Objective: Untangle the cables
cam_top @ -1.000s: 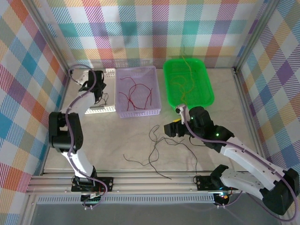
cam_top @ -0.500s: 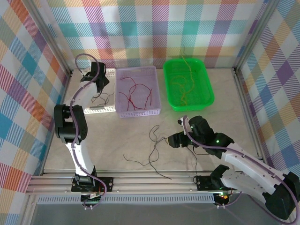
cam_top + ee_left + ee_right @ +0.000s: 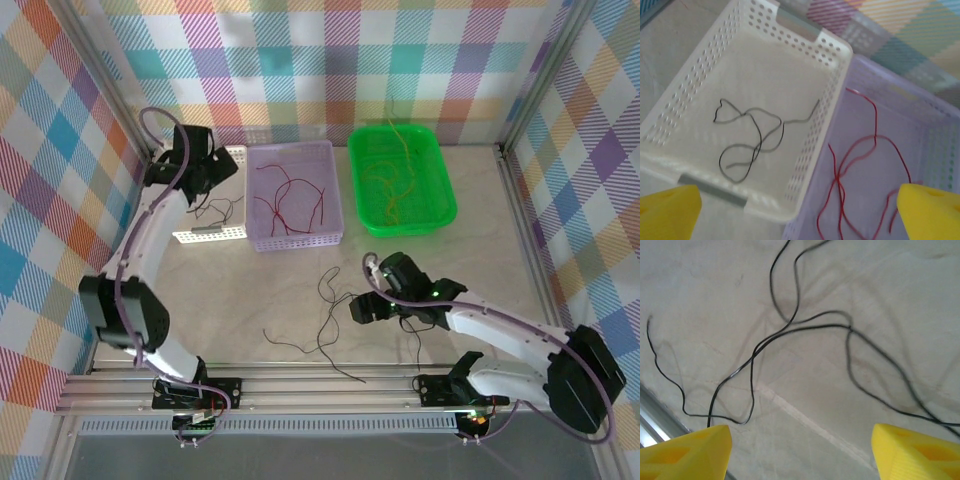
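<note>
The thin black cable curves clear of the thicker cable at its bend, so I should next bring my right gripper down toward the metal bar, onto the bend of the thin black cable [image 3: 332, 342].
Loose black cables [image 3: 333, 318] lie tangled on the table; in the right wrist view the black cables [image 3: 790, 330] lie just ahead of my right gripper [image 3: 800, 455], which is open and holds nothing. From above, the right gripper [image 3: 362, 308] hovers at their right side. My left gripper [image 3: 206, 170] is open and empty above the white basket [image 3: 190, 237]. In the left wrist view the left gripper [image 3: 800, 215] looks down on a black cable [image 3: 752, 140] lying in the white basket [image 3: 805, 55]. Red cables [image 3: 860, 165] lie in the lilac basket [image 3: 900, 85].
The lilac basket [image 3: 330, 238] sits in the middle at the back with red cables [image 3: 290, 195]. A green tray [image 3: 440, 215] at the back right holds orange-yellow cables [image 3: 388, 185]. Checked walls close three sides; a metal rail [image 3: 300, 385] runs along the near edge.
My left gripper has opened, left a black cable in the white basket and lifted back to the far left. My right gripper has moved nearer and left, over the loose black cables.
</note>
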`<state>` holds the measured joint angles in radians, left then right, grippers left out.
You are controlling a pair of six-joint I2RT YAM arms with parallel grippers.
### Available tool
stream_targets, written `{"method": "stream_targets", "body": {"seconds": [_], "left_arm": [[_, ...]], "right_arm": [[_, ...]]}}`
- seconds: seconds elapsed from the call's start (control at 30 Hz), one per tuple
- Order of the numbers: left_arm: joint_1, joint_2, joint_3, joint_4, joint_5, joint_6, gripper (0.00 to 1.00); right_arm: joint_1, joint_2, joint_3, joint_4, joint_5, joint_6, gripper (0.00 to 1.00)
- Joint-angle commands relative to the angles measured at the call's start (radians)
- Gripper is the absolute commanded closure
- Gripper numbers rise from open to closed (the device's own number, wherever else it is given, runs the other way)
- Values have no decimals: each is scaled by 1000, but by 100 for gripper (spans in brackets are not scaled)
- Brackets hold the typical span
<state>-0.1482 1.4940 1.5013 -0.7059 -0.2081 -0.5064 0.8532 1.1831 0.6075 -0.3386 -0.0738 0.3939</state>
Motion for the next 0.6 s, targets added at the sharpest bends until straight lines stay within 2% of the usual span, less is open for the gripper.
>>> {"method": "stream_targets", "body": {"seconds": [0.0,0.3,0.47,0.57], "left_arm": [[-21,-111,-106,-54,10,41,0],[-35,-336,-386,124,18,27,0],[-37,-404,-421,171,11,39,0],[-36,-418,-427,172,3,46,0]], "right_arm": [[73,80,52,46,23,36,27],[180,232,44,143,26,119,31],[197,309,39,189,29,141,36],[198,363,56,197,23,137,44]]}}
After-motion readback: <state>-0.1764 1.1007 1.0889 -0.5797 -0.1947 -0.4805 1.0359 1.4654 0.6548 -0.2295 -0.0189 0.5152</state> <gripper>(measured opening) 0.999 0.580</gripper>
